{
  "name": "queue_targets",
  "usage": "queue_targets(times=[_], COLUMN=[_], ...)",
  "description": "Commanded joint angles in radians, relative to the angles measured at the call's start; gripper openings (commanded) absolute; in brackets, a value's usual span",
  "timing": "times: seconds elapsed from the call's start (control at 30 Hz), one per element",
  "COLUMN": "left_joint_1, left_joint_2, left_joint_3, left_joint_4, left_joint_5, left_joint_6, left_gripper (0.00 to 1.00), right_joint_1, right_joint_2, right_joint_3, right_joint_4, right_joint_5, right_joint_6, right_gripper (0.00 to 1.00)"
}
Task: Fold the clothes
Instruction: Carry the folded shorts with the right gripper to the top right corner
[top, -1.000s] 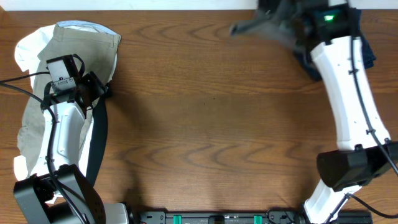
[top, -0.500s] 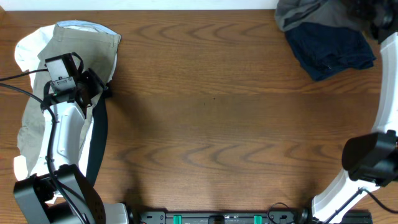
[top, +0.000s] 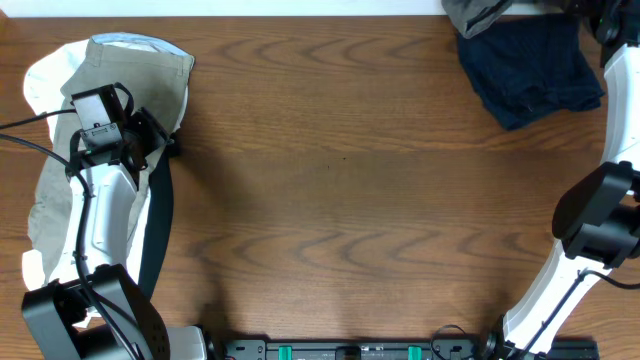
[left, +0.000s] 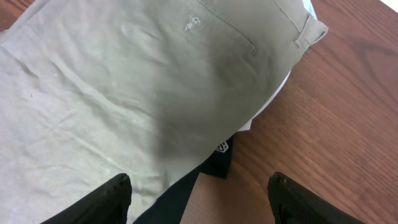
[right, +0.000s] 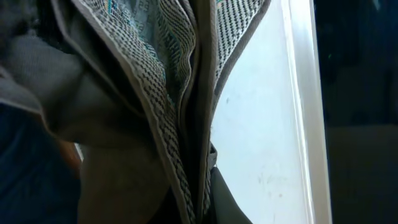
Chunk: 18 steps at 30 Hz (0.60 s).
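Observation:
I will draw my right gripper back and lower it over the navy piece (top: 535, 75) next, to let go of the dark grey shorts (top: 478, 14). That piece is below my gripper and back from it.
Dark grey shorts (top: 478, 14) hang at the table's far right edge, mostly out of the overhead view. In the right wrist view my right gripper (right: 202, 186) is shut on their waistband (right: 180, 93), with the pale speckled lining showing. A navy piece (top: 530, 65) lies just below them on the table. Khaki-olive shorts (top: 130, 80) lie on a white piece (top: 40, 80) at the left. My left gripper (left: 199, 199) is open and empty above the khaki shorts (left: 124, 93), at their edge by a dark navy piece (left: 217, 158).
The wooden table (top: 340, 190) spans the middle. A dark strap-like navy edge (top: 160, 230) runs beside the left arm. The right arm (top: 620, 110) rises along the right edge. A white wall or board (right: 261, 124) is behind the held shorts.
My right arm has swung right and toward the far edge, pulling the grey shorts up and mostly out of the overhead view and uncovering the navy piece. The left arm has not moved.

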Motion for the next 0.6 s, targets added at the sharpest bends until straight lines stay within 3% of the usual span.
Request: queue_targets(times=[0.0,0.3,0.57], left_joint_1=[0.004,0.004,0.004], left_joint_2=[0.001,0.002,0.002], left_joint_3=[0.010,0.010,0.010], left_joint_4=[0.005,0.008,0.008], left_joint_5=[-0.019,-0.019,-0.019], left_joint_6=[-0.006,-0.006,-0.014], left_gripper=[0.72,0.72,0.72], right_joint_1=[-0.001,-0.040,-0.076], right_joint_2=[0.013,0.049,0.051], right_joint_3=[0.016,0.015,0.016], right_joint_4=[-0.008,-0.170,-0.108], right_joint_5=[-0.066,-0.069,-0.085], right_joint_6=[0.023,-0.042,-0.041], right_gripper=[0.01,0.01,0.01])
